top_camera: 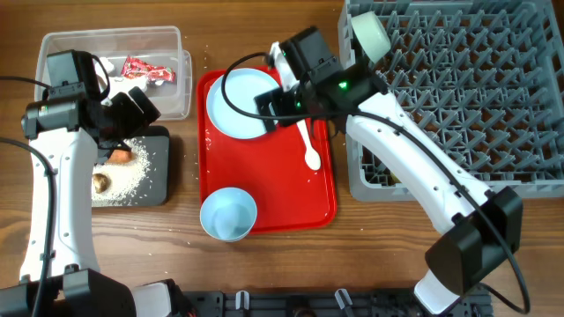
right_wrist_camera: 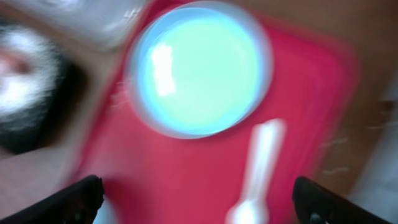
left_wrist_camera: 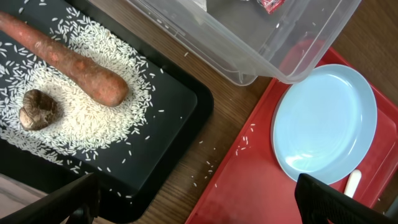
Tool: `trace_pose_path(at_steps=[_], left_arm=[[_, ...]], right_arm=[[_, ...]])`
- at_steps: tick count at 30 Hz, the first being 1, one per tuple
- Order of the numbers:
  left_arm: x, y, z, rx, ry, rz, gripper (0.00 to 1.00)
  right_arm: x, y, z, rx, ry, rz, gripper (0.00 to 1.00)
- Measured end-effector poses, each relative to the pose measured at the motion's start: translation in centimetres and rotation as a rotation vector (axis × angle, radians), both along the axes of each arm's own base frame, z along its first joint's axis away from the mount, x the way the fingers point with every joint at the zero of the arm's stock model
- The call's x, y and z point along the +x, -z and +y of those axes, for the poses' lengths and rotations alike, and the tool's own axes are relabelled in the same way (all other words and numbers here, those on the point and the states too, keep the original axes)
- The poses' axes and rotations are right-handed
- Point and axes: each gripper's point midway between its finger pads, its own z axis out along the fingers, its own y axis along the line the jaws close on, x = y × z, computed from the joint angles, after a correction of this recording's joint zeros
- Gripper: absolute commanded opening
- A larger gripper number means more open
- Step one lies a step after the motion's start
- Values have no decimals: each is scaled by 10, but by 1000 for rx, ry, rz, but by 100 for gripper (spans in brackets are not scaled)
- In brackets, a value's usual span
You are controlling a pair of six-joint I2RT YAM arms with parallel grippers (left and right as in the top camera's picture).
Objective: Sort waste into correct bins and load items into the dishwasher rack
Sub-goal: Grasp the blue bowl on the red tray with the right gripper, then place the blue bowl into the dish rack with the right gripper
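Note:
My right gripper moves back from the plate (top_camera: pixel 236 106) and down to the bowl's rim on the spoon's side (top_camera: pixel 255 210) next, since bare red tray leaves room for a finger there.
A light blue plate (top_camera: pixel 236 106) lies at the back of the red tray (top_camera: pixel 264 198), with a white spoon (top_camera: pixel 308 145) to its right and a pale blue bowl (top_camera: pixel 228 214) at the front. My right gripper (top_camera: pixel 275 104) hovers open and empty over the plate's right edge. Its wrist view is blurred and shows the plate (right_wrist_camera: pixel 199 68) and spoon (right_wrist_camera: pixel 258 168). My left gripper (top_camera: pixel 139 107) is open and empty above the black tray (top_camera: pixel 160 167). That tray (left_wrist_camera: pixel 168 118) holds rice (left_wrist_camera: pixel 93 118), a carrot (left_wrist_camera: pixel 68 62) and a brown lump (left_wrist_camera: pixel 38 110). The clear tub (top_camera: pixel 110 44) holds a red-and-white wrapper (top_camera: pixel 145 70). The yellow cup is out of view.
The grey rack (top_camera: pixel 467 97) stands at the right, with a pale bowl (top_camera: pixel 370 33) at its back left corner. A few rice grains lie on the table between the black tray and red tray (left_wrist_camera: pixel 249 186). The right arm reaches across the rack's near left corner.

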Motion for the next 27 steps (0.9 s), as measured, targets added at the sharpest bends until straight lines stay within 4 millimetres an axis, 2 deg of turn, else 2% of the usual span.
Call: trace_pose_path(at_steps=[2,4,8,11,13,17,20,22,27], left_arm=[[0,0,0,0,0,0,100],[0,0,0,0,0,0,100],[0,0,0,0,0,0,100],[0,0,0,0,0,0,100],[0,0,0,0,0,0,100],[0,0,0,0,0,0,100],[0,0,0,0,0,0,100],[0,0,0,0,0,0,100],[0,0,0,0,0,0,100]], right_arm=[[-31,13,16,97,-8,175,97],[-65,40,24,116,9,339,93],[-133,95,43,99,37,570,74],[-151,109,50,94,59,611,69],[-163,126,49,49,93,655,57],[-168,156,48,0,140,716,25],[-163,158,47,6,158,719,4],[-159,158,44,12,172,724,4],[-134,156,24,35,233,725,4]])
